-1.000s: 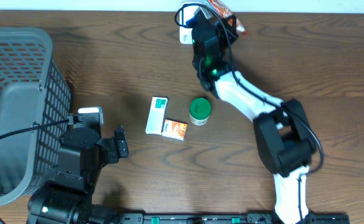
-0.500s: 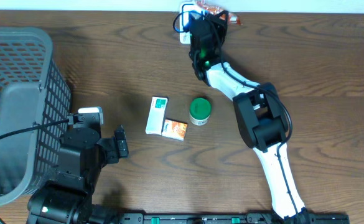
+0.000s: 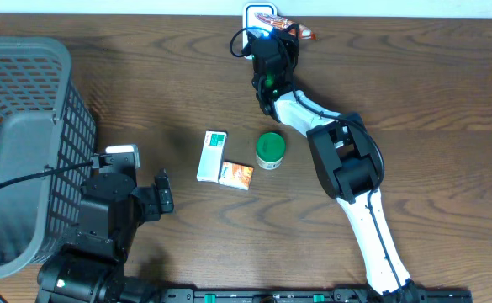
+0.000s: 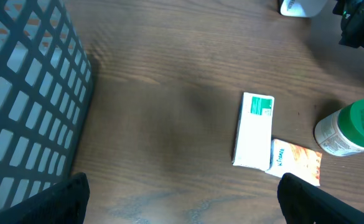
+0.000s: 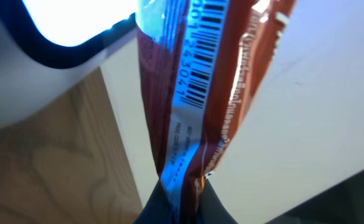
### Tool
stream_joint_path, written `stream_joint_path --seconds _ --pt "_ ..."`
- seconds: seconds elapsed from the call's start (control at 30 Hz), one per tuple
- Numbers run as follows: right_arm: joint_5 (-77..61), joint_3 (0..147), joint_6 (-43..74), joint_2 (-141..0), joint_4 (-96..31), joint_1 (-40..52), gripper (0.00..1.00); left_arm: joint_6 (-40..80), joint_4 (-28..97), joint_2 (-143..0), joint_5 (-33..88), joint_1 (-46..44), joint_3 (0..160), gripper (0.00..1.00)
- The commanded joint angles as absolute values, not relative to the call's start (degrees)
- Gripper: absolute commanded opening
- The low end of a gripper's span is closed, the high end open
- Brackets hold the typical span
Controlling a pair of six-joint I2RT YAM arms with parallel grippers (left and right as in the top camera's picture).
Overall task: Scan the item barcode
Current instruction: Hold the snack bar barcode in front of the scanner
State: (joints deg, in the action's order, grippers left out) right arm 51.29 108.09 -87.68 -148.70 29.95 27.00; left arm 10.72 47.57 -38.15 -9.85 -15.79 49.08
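The open table is empty. My right gripper will next swing over it, from the scanner far to the right in the overhead view and back.
An orange-red snack packet [image 5: 194, 93] hangs pinched at its lower end in my right gripper [image 5: 182, 200], which is shut on it. Its barcode [image 5: 201, 53] faces the camera, and blue light falls across the packet. The scanner [image 5: 57, 53] shows as a bright window with a dark rim at the upper left, close to the packet. Overhead, my right gripper [image 3: 272, 34] holds the packet [image 3: 289, 23] at the table's far edge beside the white scanner [image 3: 258, 11]. My left gripper [image 3: 163, 195] stands open and empty near the front left.
A grey mesh basket [image 3: 27, 76] fills the left side. Mid-table lie a white-and-green box [image 3: 212, 156], a small orange box [image 3: 236, 175] and a green-lidded bottle [image 3: 270, 150]. The left wrist view shows the same box [image 4: 254, 130] and bottle [image 4: 350, 127].
My right arm has swung left and toward the far edge, bringing the packet up to the scanner. The left arm has not moved.
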Motion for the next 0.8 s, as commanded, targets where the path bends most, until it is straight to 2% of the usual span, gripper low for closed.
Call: stream_joint_path --seconds 0.0,0.17,0.57,0.67,0.77 --pt "49.95 109.32 -88.36 -149.29 27.81 26.55 0.01 11.05 47.55 -38.11 -10.79 -15.66 49.39 0.96" --pt "49.89 109.32 -87.88 -149.29 22.92 26.24 0.01 11.05 47.55 -38.11 -10.79 -15.66 49.39 0.96" --pt "52.25 109.30 -87.37 -145.43 22.63 27.07 0.01 11.05 47.55 -38.11 -10.79 -15.66 49.39 0.96" --pt "53.43 109.30 -82.67 -141.47 19.97 27.20 0.01 11.05 47.55 -38.11 -10.79 -15.66 49.39 0.96" --pt "56.21 109.30 -75.26 -136.62 10.15 26.22 0.01 11.05 47.55 -38.11 -10.79 -15.66 49.39 0.96"
